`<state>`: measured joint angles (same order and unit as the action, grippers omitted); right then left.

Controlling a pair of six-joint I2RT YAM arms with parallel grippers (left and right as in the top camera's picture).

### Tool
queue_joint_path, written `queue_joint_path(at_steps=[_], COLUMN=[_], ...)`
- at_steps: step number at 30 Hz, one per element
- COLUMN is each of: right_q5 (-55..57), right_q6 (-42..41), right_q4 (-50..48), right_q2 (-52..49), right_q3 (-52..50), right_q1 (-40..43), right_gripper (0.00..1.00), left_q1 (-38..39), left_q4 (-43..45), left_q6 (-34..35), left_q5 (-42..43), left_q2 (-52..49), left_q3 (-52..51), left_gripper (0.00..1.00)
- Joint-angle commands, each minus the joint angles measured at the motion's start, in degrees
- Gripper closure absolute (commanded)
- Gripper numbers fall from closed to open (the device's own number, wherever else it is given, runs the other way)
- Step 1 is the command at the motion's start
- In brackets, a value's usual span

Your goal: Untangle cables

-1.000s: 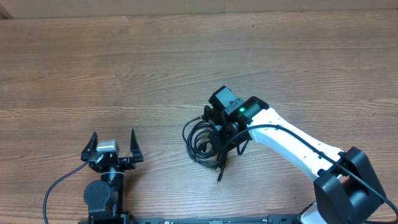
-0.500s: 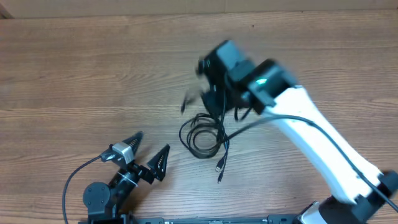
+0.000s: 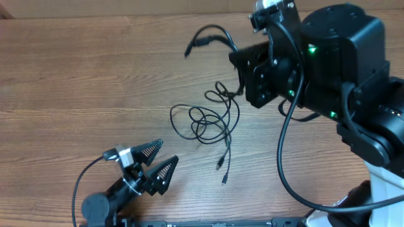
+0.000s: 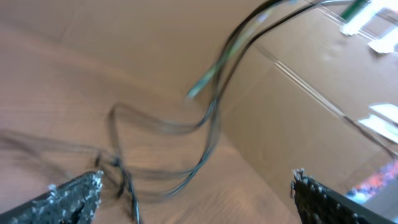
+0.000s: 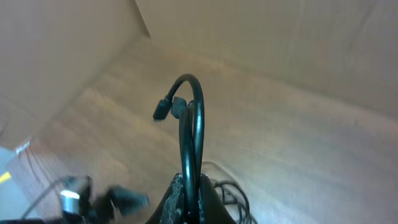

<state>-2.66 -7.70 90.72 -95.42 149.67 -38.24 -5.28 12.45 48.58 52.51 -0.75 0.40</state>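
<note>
My right gripper should go lower next, tip its fingers down and let the cables go, since clear, bare table lies below it by the far cable loops.
Thin black cables lie in loose loops on the wooden table, with plug ends trailing toward the front. My right gripper is raised high and shut on a looped part of the cables; a plug end curls out to the left of it. In the right wrist view the jaws pinch the doubled cable, which arcs up to a plug. My left gripper is open and empty, low at the front left, pointing at the cables. Blurred cables hang ahead of it.
The wooden table spreads to the left and back. A thick black wire runs from the left arm base. The right arm's black body fills the right side. A cardboard wall stands behind.
My right gripper has lifted up and back with part of the cables, pulling the coil open into looser loops. My left gripper has swung to the right toward the cables.
</note>
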Motion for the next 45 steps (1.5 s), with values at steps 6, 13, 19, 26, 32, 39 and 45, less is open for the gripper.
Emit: queue_joint_path(at_steps=[6, 13, 19, 26, 32, 39, 45], right_q5=[-8.6, -9.0, -9.0, -8.8, -3.2, 3.0, 3.2], right_q6=[-1.5, -1.9, -2.6, -2.6, -2.6, -2.6, -2.6], right_q4=[2.1, 2.9, 3.0, 4.2, 4.1, 4.1, 4.2], right_q2=[0.0, 0.0, 0.0, 0.0, 0.0, -0.6, -2.9], right_q3=[0.4, 0.4, 0.4, 0.4, 0.4, 0.4, 0.4], right_q1=[0.0, 0.0, 0.0, 0.0, 0.0, 0.1, 0.1], right_gripper=[0.96, 0.96, 0.96, 0.96, 0.96, 0.96, 0.96], left_q1=[0.1, 0.0, 0.0, 0.1, 1.7, 19.7, 32.5], left_q4=[11.8, 17.6, 14.5, -8.8, -17.5, -34.7, -32.6], left_q6=[-8.0, -15.4, -24.8, -44.3, -58.1, -74.6, -75.6], left_q5=[7.7, 8.6, 8.5, 17.0, 33.2, 4.6, -12.7], left_q2=[-2.2, -13.4, -30.9, -56.0, -67.1, -65.2, -65.1], left_q3=[-0.1, 7.0, 30.6, 58.5, 60.2, 60.2, 60.3], left_gripper=[0.0, 0.0, 0.0, 0.0, 0.0, 0.0, 0.0])
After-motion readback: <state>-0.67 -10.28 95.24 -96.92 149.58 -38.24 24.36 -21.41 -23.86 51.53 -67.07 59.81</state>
